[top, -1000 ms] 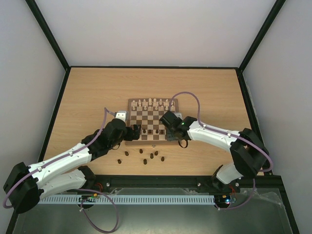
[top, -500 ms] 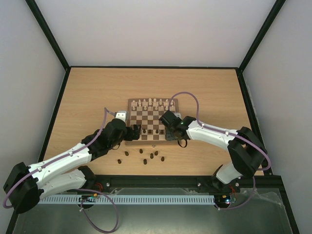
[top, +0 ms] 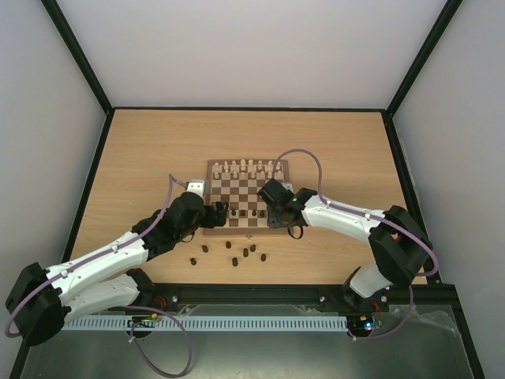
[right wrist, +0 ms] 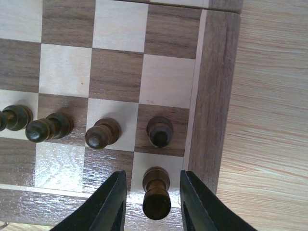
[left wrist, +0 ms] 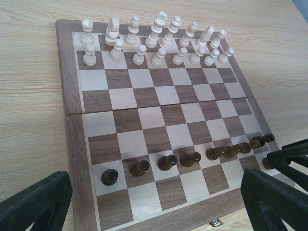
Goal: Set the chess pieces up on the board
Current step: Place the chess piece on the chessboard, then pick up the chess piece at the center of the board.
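The left gripper should next move back, to the left in the top view, and down onto a loose dark piece, because the piece sits apart off the board.
The board [top: 237, 189] lies mid-table. A row of dark pawns [left wrist: 168, 162] stands on its second near rank and also shows in the top view [top: 251, 213]. My right gripper [right wrist: 153, 202] is open over the board's near right corner [top: 278, 221]. Its fingers stand either side of an upright dark piece [right wrist: 156, 192] on the corner square, with a gap on both sides. My left gripper [left wrist: 154, 207] is open and empty, above the board's near left edge [top: 219, 212]. Several loose dark pieces [top: 245, 253] lie on the table in front of the board.
Cream-white pieces [left wrist: 154, 43] fill the board's two far ranks. The board's brown border [right wrist: 211, 96] runs just right of the right gripper. A small metal clasp [left wrist: 215, 222] sits on the board's near edge. Black frame walls edge the table.
The right gripper has shifted very slightly to the left. The left arm and the pieces have not moved.
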